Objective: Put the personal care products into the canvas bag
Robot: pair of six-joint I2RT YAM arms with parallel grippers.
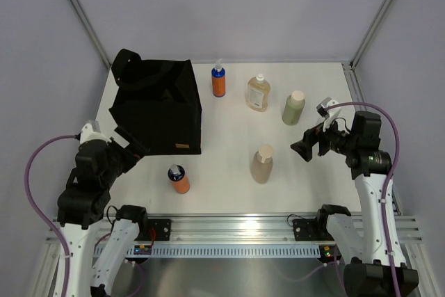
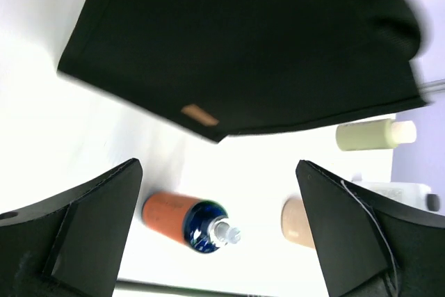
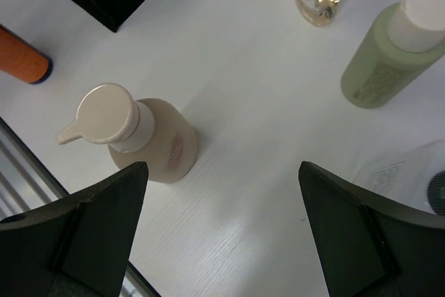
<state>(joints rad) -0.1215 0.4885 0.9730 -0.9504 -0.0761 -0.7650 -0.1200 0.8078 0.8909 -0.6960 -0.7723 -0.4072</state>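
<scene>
My left gripper will next go down and move along the near side of the bag onto the orange bottle's blue shoulder (image 1: 176,173) (image 2: 202,226).
The black canvas bag (image 1: 157,106) stands at the back left, its tan label (image 2: 199,114) facing the near edge. An orange bottle with a dark cap (image 1: 179,179) stands in front of the bag and shows in the left wrist view (image 2: 182,216). An orange spray bottle (image 1: 219,80), a clear amber bottle (image 1: 257,93) and a pale green bottle (image 1: 293,107) stand in a row at the back. A beige bottle (image 1: 262,163) stands mid-table and shows in the right wrist view (image 3: 142,137). My left gripper (image 1: 129,141) is open, above the table by the bag's near corner. My right gripper (image 1: 306,145) is open, right of the beige bottle.
A clear bottle with a black cap stands near the right edge behind my right gripper. An aluminium rail (image 1: 236,227) runs along the near edge. Grey walls close the back and sides.
</scene>
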